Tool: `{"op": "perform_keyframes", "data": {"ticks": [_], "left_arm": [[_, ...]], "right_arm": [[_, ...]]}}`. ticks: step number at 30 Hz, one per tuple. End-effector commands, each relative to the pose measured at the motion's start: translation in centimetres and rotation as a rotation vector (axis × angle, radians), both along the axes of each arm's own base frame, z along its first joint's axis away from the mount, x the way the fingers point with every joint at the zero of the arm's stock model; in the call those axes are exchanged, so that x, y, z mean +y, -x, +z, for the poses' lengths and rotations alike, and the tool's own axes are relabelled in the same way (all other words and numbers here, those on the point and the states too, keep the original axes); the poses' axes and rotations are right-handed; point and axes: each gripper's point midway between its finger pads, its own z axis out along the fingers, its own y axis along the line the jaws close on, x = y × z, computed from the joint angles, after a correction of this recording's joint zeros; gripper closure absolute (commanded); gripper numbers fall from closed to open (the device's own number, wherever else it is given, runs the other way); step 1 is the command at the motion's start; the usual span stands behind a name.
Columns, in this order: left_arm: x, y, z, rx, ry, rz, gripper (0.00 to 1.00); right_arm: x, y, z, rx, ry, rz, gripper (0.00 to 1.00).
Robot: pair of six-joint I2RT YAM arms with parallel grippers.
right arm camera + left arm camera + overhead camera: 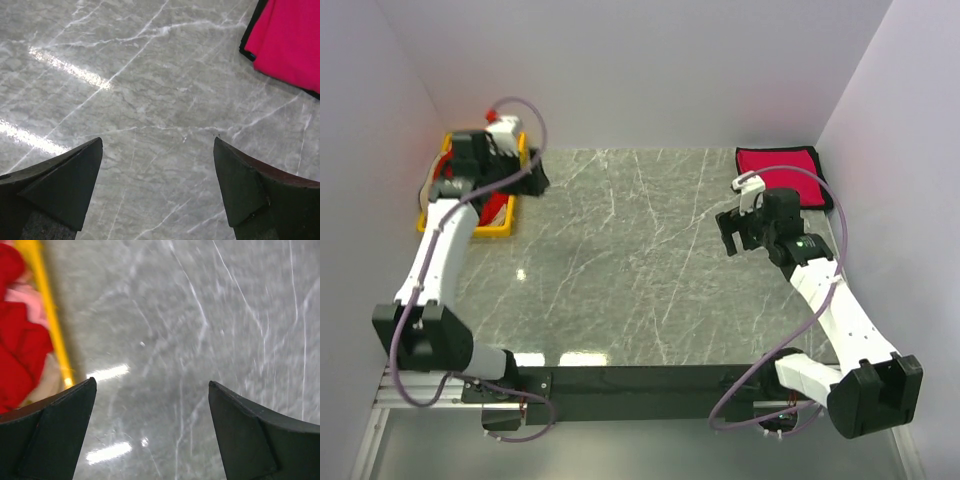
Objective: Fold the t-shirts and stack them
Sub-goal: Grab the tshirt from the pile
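Observation:
My left gripper crosses the yellow bin's rim next and moves down onto the red t-shirt's bunched fold, which lies below and to the left in the top view.
A folded crimson-magenta t-shirt (778, 165) lies on a dark mat at the back right; its corner shows in the right wrist view (290, 42). A bright red t-shirt (17, 352) and a salmon pink one (31, 302) lie crumpled in the yellow bin (505, 228) at the back left. The tan shirt is only a glimpse beside the bin wall (50, 382). My left gripper (532, 172) is open and empty over the table just right of the bin; it also shows in the left wrist view (152, 385). My right gripper (732, 235) is open and empty above bare marble, in front of the folded shirt; it also shows in the right wrist view (157, 142).
The grey marble table (620, 260) stretches between the arms. White walls close in at the back and both sides. The dark mat (823, 195) edges the folded shirt. The yellow bin's rim (50, 325) stands close to my left fingers.

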Motion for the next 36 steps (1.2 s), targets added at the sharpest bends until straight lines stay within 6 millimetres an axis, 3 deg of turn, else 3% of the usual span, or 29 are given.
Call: {"op": "perform_keyframes", "data": {"ticks": [1, 2, 3, 4, 5, 6, 7, 8, 9, 11, 14, 15, 17, 21, 27, 31, 36], "left_arm": [[2.8, -3.4, 4.2, -0.054, 0.096, 0.067, 0.01], [5.2, -4.4, 4.6, -0.065, 0.099, 0.129, 0.01], [6.7, -5.9, 3.8, -0.05, 0.106, 0.169, 0.01], [7.8, -7.1, 5.4, -0.086, 0.116, 0.189, 0.01], [10.3, -7.8, 5.4, -0.086, 0.137, 0.245, 0.01], [11.4, -9.2, 3.8, -0.05, 0.149, 0.265, 0.02], [12.6, -10.1, 5.0, -0.078, 0.148, 0.286, 0.03], [14.3, -10.7, 4.6, -0.076, 0.146, 0.325, 0.05], [15.5, -11.9, 2.9, -0.049, 0.144, 0.346, 0.06], [18.0, -13.2, 3.2, -0.076, 0.126, 0.389, 0.09], [20.5, -15.1, 0.7, -0.034, 0.082, 0.416, 0.13], [21.1, -15.9, -1.6, 0.012, 0.072, 0.425, 0.13], [22.0, -16.5, -2.7, 0.028, 0.035, 0.431, 0.13], [23.8, -17.1, -8.1, 0.104, -0.023, 0.482, 0.18], [26.1, -16.7, -13.2, 0.167, -0.136, 0.546, 0.25], [26.6, -16.6, -14.3, 0.196, -0.158, 0.56, 0.29], [26.2, -17.2, -12.6, 0.137, -0.138, 0.543, 0.49]], "right_arm": [[0.6, -1.7, 2.8, -0.092, -0.031, 0.019, 0.02], [0.9, -1.9, 2.8, -0.083, -0.031, 0.031, 0.02], [0.9, -1.7, 2.5, -0.066, -0.024, 0.044, 0.02], [1.1, -1.8, 2.6, -0.061, -0.028, 0.051, 0.02], [1.3, -2.0, 2.5, -0.053, -0.032, 0.06, 0.02], [1.4, -2.0, 2.3, -0.04, -0.032, 0.064, 0.02], [1.4, -2.1, 2.1, -0.027, -0.033, 0.064, 0.02], [1.6, -2.2, 1.7, -0.008, -0.036, 0.065, 0.02], [1.7, -2.3, 1.4, 0.006, -0.04, 0.065, 0.02], [1.9, -2.4, 0.9, 0.03, -0.051, 0.062, 0.02], [2.3, -2.7, 0.3, 0.049, -0.069, 0.063, 0.02], [2.4, -2.8, 0.2, 0.054, -0.076, 0.061, 0.02], [2.5, -3.1, -0.3, 0.072, -0.077, 0.06, 0.02], [2.3, -3.6, -1.3, 0.113, -0.063, 0.042, 0.02], [2.4, -4.1, -1.5, 0.144, -0.058, 0.042, 0.01], [2.5, -4.3, -1.1, 0.149, -0.048, 0.054, 0.01], [2.7, -4.2, -1.2, 0.171, -0.053, 0.07, 0.01]]}}
